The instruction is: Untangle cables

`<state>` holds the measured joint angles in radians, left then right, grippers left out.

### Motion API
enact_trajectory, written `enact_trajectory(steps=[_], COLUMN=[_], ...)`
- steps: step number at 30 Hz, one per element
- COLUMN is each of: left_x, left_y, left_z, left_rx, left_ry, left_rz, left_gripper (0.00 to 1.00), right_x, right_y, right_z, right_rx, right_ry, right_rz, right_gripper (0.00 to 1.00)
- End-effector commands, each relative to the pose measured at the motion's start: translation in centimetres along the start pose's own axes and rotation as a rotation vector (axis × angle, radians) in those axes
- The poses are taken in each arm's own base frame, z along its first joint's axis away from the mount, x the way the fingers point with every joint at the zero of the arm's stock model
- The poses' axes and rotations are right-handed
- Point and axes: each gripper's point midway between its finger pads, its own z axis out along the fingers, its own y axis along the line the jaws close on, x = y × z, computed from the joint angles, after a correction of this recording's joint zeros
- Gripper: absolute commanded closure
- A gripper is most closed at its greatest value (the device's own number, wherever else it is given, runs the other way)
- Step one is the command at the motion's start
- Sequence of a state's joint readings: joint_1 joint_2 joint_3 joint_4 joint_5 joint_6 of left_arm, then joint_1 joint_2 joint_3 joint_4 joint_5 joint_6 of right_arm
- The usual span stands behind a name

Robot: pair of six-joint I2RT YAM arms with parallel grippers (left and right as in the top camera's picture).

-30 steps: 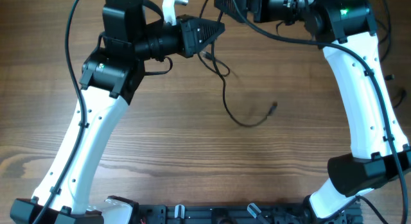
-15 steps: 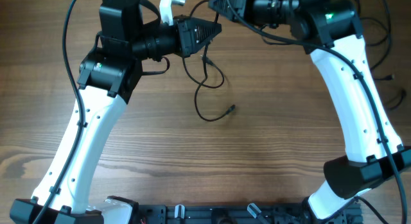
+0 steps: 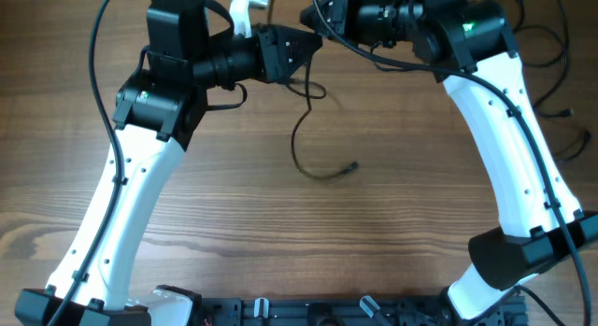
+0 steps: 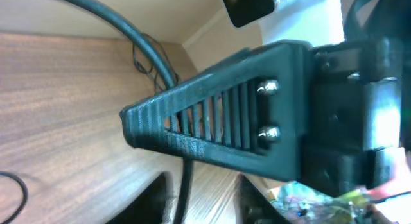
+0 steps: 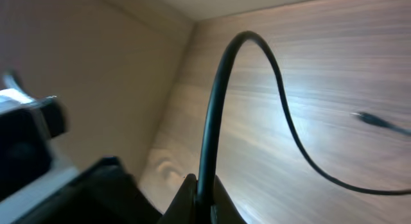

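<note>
The cable swings back in my right gripper toward the other cables' plug ends next, and is released there. Those ends lie to the gripper's right in the overhead view, hence this move.
A thin black cable hangs from the two grippers at the back of the table. It loops down over the wood to its plug end. In the right wrist view my right gripper is shut on the cable, which arcs up and away toward the plug. My left gripper stands open just below it. The cable runs loose between the spread fingers. The right gripper's ribbed finger sits close above. From overhead the left gripper and right gripper nearly touch.
More black cables lie at the table's back right and right edge. A tangle of thin wire shows by the far wall. A black rig runs along the front edge.
My right gripper has moved left and shut on the cable. My left gripper has opened and let the cable go. The free plug end swung left, then a little back right.
</note>
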<state>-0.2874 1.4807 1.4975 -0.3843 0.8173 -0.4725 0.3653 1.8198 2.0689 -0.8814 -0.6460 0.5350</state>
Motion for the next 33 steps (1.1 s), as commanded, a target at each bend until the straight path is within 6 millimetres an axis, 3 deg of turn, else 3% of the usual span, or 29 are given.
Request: enact_trajectory(steps=[1, 2, 3, 7, 8, 11, 12, 15, 17, 20, 22, 25, 29, 33], left_x=[-0.9, -1.1, -1.2, -1.8, -2.0, -2.4, -2.6, -2.3, -2.0, -1.8, -1.7, -1.7, -1.9, -1.9], left_y=[-0.2, -0.1, 0.1, 1.1, 1.5, 2.3, 2.7, 3.5, 4.2, 4.8, 5.4, 5.5, 5.9, 6.0], left_z=[-0.5, -0.5, -0.5, -0.6, -0.7, -0.9, -1.0, -1.1, -1.2, -1.3, -1.5, -1.5, -1.7, -1.7], left_rx=[-0.020, -0.030, -0.039, -0.095, -0.119, -0.168, -0.192, -0.228, -0.266, -0.293, -0.325, -0.332, -0.354, -0.358], left_ry=[-0.036, -0.042, -0.047, -0.081, -0.096, -0.122, -0.133, -0.127, -0.126, -0.122, -0.126, -0.124, -0.138, -0.138], left_rz=[0.036, 0.036, 0.036, 0.035, 0.034, 0.031, 0.028, 0.008, -0.008, -0.020, -0.029, -0.033, -0.031, -0.032], left_gripper=[0.44, 0.33, 0.31, 0.30, 0.30, 0.28, 0.27, 0.26, 0.25, 0.24, 0.23, 0.23, 0.22, 0.21], right_x=[-1.1, -1.6, -1.9, -4.9, -5.9, -7.2, -7.4, -6.6, -5.3, -3.5, -2.1, -0.7, 1.3, 2.8], right_y=[-4.1, -5.2, -5.7, -8.1, -8.0, -7.3, -7.1, -7.9, -9.1, -11.3, -13.7, -17.0, -22.8, -31.3], right_z=[-0.1, -1.0, -1.7, -8.9, -12.8, -19.8, -24.3, -34.3, -39.8, -44.8, -47.4, -48.5, -46.4, -44.4], right_rx=[0.156, 0.188, 0.204, 0.278, 0.308, 0.362, 0.404, 0.551, 0.650, 0.770, 0.891, 1.008, 1.024, 1.054], right_ry=[-0.041, -0.053, -0.063, -0.196, -0.275, -0.427, -0.525, -0.744, -0.865, -0.968, -1.021, -1.005, -0.847, -0.675], right_rz=[-0.075, -0.080, -0.079, -0.069, -0.076, -0.089, -0.073, -0.026, 0.045, 0.153, 0.262, 0.374, 0.564, 0.747], right_gripper=[0.96, 0.96, 0.96, 0.96, 0.96, 0.96, 0.96, 0.96, 0.95, 0.96, 0.96, 0.96, 0.96, 0.96])
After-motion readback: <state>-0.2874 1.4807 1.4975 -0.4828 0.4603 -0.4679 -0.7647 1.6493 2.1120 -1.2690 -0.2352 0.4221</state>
